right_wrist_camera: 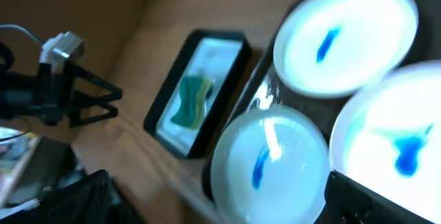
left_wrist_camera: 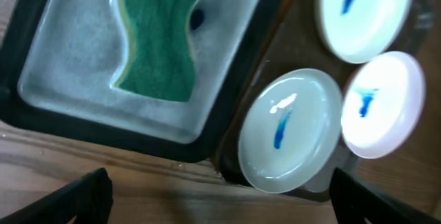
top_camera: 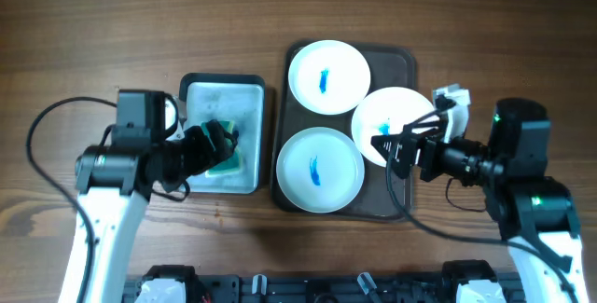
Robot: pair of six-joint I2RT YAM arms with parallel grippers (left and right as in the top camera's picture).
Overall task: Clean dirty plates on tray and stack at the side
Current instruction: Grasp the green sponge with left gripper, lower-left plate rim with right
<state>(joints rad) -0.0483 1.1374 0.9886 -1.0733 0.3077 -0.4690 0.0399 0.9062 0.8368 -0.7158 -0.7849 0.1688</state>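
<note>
I am above the neighbouring plate with my open right gripper, so I will lower it toward the front plate next and put its fingers onto the front plate's rim facing that neighbour (top_camera: 359, 153) (right_wrist_camera: 324, 156).
Three white plates, each with a blue smear, lie on the dark brown tray (top_camera: 399, 62): one at the back (top_camera: 326, 77), one at the front (top_camera: 320, 170), and one (top_camera: 403, 117) overlapping the tray's right rim. My right gripper (top_camera: 394, 150) hangs open at the near edge of that right plate, holding nothing. In the right wrist view the front plate (right_wrist_camera: 272, 165) lies beyond its fingers. My left gripper (top_camera: 216, 141) is open above a green sponge (left_wrist_camera: 157, 41) and is not touching it. The left wrist view also shows the front plate (left_wrist_camera: 289, 131).
The sponge lies in a small pale grey tray (top_camera: 210, 93) with a dark rim, just left of the brown tray. Bare wooden table surrounds both trays. Cables trail from each arm near the front edge.
</note>
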